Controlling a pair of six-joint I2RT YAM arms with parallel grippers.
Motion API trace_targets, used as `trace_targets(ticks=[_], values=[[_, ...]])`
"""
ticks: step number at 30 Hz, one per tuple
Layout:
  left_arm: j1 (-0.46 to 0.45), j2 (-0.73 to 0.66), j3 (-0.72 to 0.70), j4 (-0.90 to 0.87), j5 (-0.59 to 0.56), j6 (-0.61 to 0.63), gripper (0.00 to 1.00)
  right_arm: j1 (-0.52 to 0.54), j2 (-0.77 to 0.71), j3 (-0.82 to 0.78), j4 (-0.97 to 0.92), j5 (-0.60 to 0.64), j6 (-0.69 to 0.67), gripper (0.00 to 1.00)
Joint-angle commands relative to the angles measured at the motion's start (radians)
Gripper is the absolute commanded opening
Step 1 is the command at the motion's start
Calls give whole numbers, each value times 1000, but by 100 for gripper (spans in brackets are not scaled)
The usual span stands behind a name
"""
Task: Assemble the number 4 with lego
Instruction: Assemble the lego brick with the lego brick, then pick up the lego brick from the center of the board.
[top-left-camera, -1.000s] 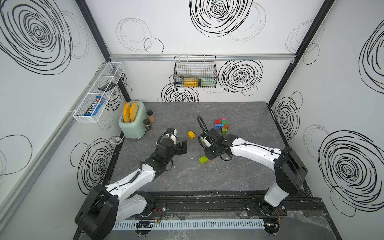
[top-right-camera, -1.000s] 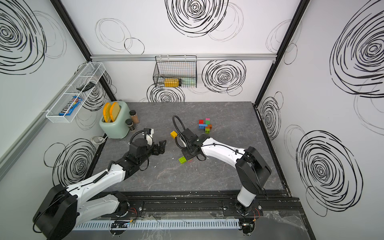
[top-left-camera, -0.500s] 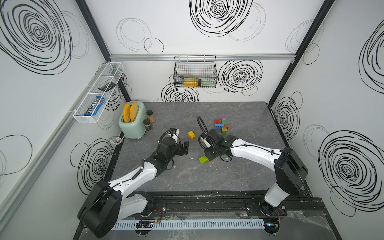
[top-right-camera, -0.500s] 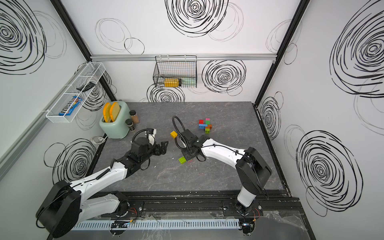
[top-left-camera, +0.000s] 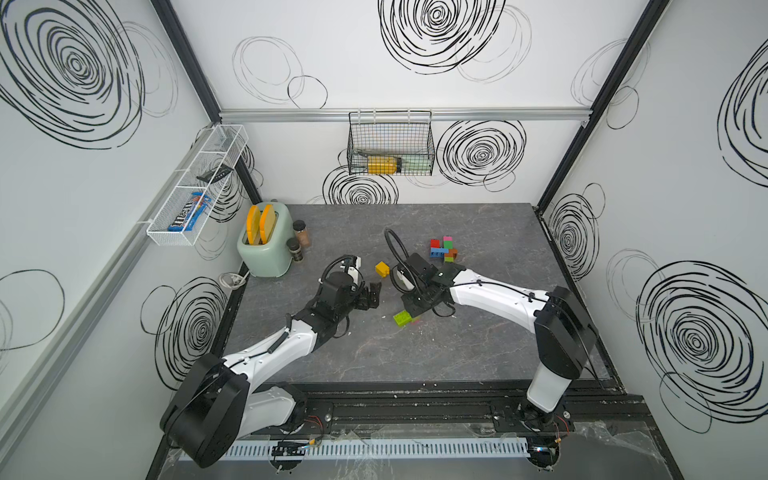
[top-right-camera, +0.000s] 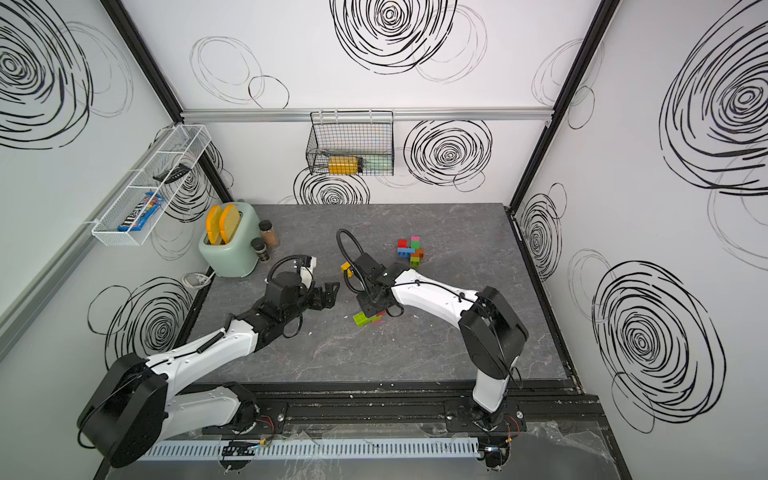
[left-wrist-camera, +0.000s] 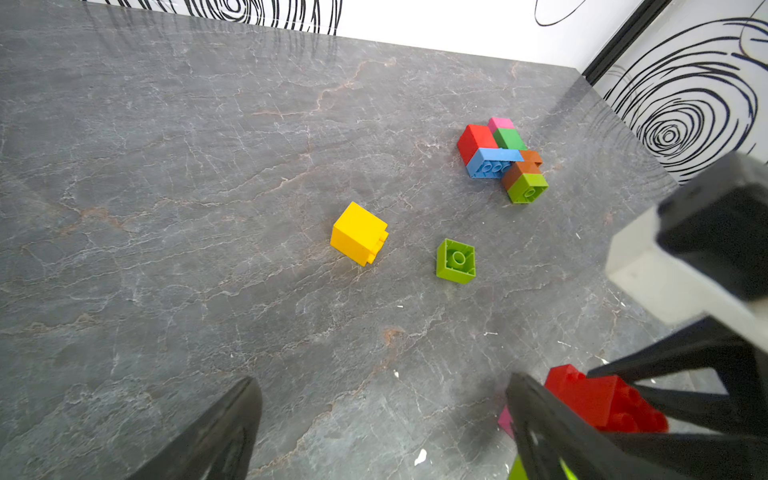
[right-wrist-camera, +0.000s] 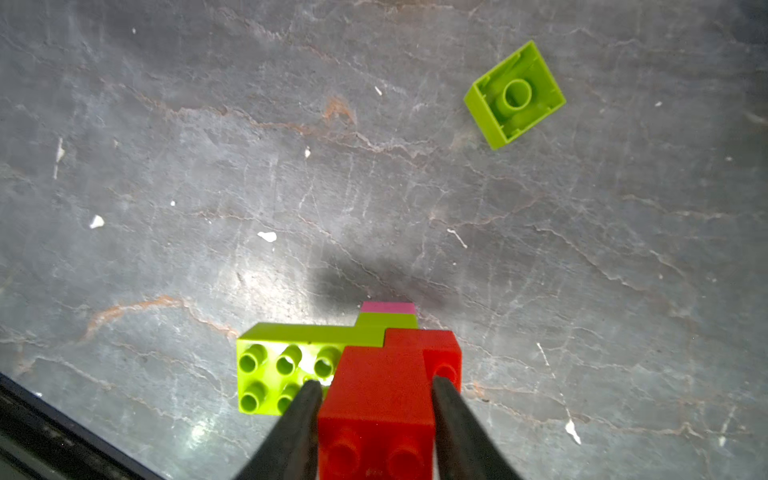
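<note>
My left gripper will next reach outward, tilt its fingers down and lower them around the sides of the upturned lime square brick, since the brick lies outward and below.
My right gripper points down at the table, its jaws pressed against the two sides of a red lego brick. That brick sits on a lime oblong brick with a pink one underneath; the lime one also shows in both top views. My left gripper hovers open and empty a little to the left. A yellow brick and an upturned lime square brick lie loose. Several joined bricks lie further back.
A mint toaster and two spice jars stand at the back left. A wire basket hangs on the back wall and a white wire shelf on the left wall. A white plug lies at the table's left edge.
My left gripper has edged slightly to the right, toward the right gripper. The right gripper has stayed over the lime and red bricks.
</note>
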Motion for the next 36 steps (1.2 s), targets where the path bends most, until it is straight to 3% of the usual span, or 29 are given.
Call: trace_targets(ticks=[1, 8, 9, 10, 15, 21, 24, 30, 36], values=[[0, 3, 31, 5, 10, -12, 96, 5, -15, 89, -33, 8, 0, 58], [-26, 24, 57, -6, 14, 23, 96, -8, -64, 116, -30, 84, 28, 72], [-47, 46, 89, -34, 2, 45, 96, -15, -94, 93, 0, 93, 46, 79], [-74, 75, 130, -70, -19, 67, 96, -27, -132, 58, 42, 93, 64, 100], [-156, 310, 404, -282, -28, 108, 99, -118, -332, -167, 267, 105, 142, 97], [-177, 617, 729, -504, 8, 108, 84, -262, -530, -382, 414, 44, 185, 97], [-186, 714, 836, -557, -19, 116, 82, -298, -556, -405, 389, 43, 171, 97], [-203, 857, 974, -652, -78, 143, 79, -317, -569, -428, 387, 35, 156, 97], [-203, 902, 982, -641, -103, 139, 73, -321, -569, -431, 392, 28, 151, 97]])
